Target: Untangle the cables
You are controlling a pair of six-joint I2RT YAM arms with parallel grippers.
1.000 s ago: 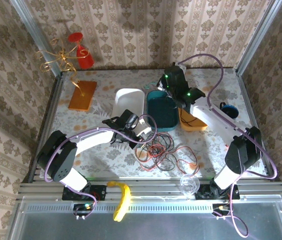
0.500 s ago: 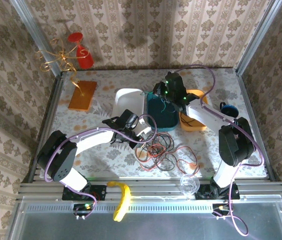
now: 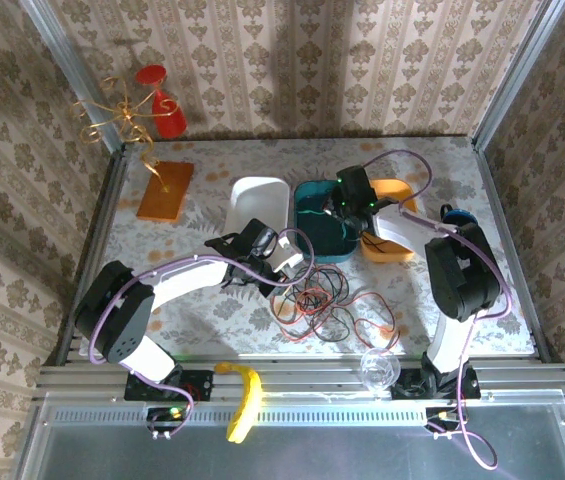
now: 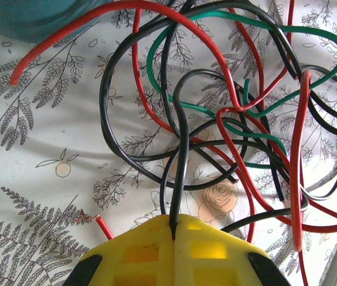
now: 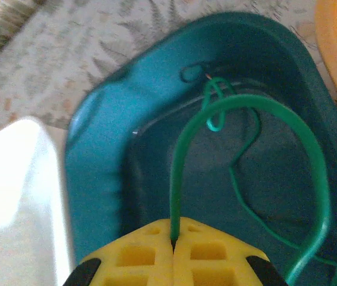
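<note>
My right gripper lowers toward the tray's bottom next and releases the cable there, since the green cable already arches down into the teal tray (image 3: 307, 192) beneath it.
The cables (image 3: 334, 305) lie as a red, green and black tangle on the flowered tabletop in front of the trays. My left gripper (image 3: 287, 265) sits at the tangle's left edge. In the left wrist view its yellow fingers (image 4: 173, 225) are shut on a black cable (image 4: 182, 149) that rises into loops of red (image 4: 299, 149) and green (image 4: 228, 15). My right gripper (image 3: 348, 203) hangs over the teal tray (image 3: 307, 192). It is shut (image 5: 173, 231) on a green cable (image 5: 183, 137), which arches over and down into the teal tray (image 5: 96, 167).
A white tray (image 3: 257, 200) stands left of the teal one and an orange tray (image 3: 392, 250) to its right. An orange slab (image 3: 165, 190) lies at the back left, a blue object (image 3: 459, 220) at the right. A clear glass (image 3: 380, 368) and a banana (image 3: 245, 400) sit at the near edge.
My right arm has moved straight down, lowering the green cable over the teal tray. The left arm and the tangle have not moved.
</note>
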